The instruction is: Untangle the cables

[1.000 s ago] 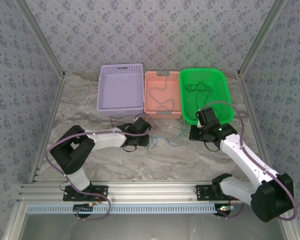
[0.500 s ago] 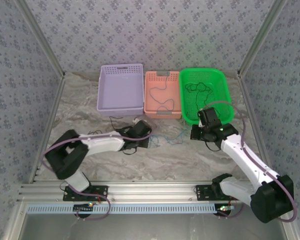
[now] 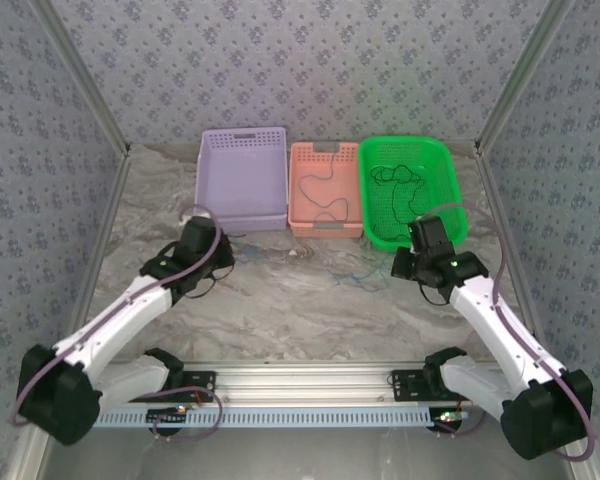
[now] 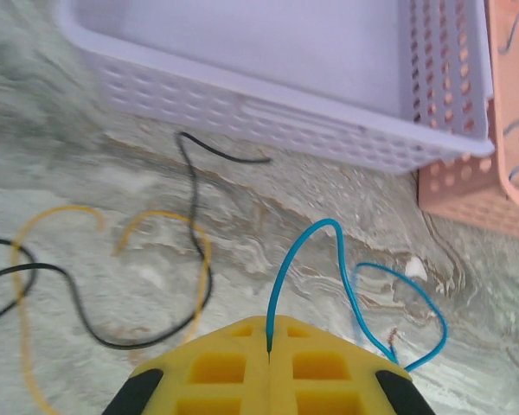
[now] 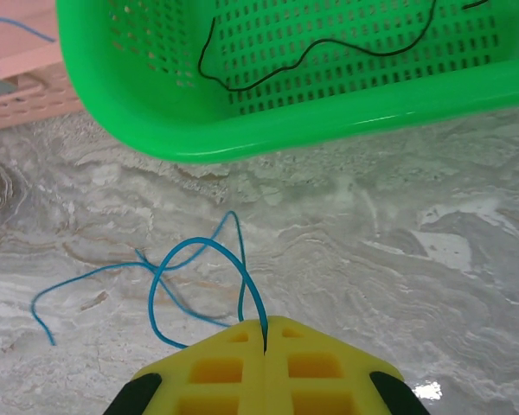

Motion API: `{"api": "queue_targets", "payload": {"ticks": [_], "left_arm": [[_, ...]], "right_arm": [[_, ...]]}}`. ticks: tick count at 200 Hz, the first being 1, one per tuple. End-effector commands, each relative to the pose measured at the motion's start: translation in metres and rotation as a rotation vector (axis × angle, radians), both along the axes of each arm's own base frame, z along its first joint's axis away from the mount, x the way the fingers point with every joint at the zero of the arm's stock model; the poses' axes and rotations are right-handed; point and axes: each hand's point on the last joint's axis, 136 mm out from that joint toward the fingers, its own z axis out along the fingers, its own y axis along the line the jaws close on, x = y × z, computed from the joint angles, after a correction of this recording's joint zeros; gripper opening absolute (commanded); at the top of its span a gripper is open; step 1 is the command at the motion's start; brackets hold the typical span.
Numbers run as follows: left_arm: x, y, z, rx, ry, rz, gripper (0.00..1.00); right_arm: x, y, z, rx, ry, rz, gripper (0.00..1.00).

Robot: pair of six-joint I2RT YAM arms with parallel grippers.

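Note:
The blue cable's crossed loops lie on the table in front of the green basket's left corner, so the robot's right gripper will next lower the blue cable slightly and release it there.
The cables lie loose on the marble table. My left gripper point(image 3: 218, 262) point(image 4: 269, 346) is shut on the end of a blue cable point(image 4: 327, 222), in front of the purple basket. The cable arcs up from the jaws and drops back to the table at the right. My right gripper point(image 3: 400, 268) point(image 5: 265, 333) is shut on a blue cable point(image 5: 195, 245) point(image 3: 355, 275) that loops across the table, just in front of the green basket. A black cable point(image 4: 193, 199) and a yellow cable point(image 4: 56, 208) cross each other on the table left of my left gripper.
Three baskets stand in a row at the back: a purple basket point(image 3: 240, 218) point(image 4: 268, 112), a pink basket point(image 3: 325, 228) with a pale cable point(image 3: 320, 190) in it, and a green basket point(image 3: 363, 190) point(image 5: 268, 121) holding a black cable point(image 3: 395, 175) point(image 5: 311, 52). Patterned walls close both sides.
My left arm has swung from the table's middle to the left, and its shut jaws have carried the blue cable along. The right gripper drifted slightly right, still shut.

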Motion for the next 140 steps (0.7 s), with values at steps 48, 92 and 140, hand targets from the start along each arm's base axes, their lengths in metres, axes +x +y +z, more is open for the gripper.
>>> {"api": "queue_targets", "payload": {"ticks": [48, 92, 140], "left_arm": [[-0.018, -0.02, 0.022, -0.132, -0.035, -0.172, 0.0], [-0.024, -0.038, 0.04, -0.206, -0.103, -0.254, 0.0], [-0.025, -0.051, 0.041, -0.201, -0.122, -0.297, 0.0]], "right_arm": [[-0.007, 0.012, -0.028, -0.005, 0.1, 0.023, 0.0], [-0.011, 0.034, 0.023, 0.029, -0.058, 0.085, 0.39], [-0.021, 0.088, 0.085, 0.166, -0.17, 0.168, 0.46]]}}
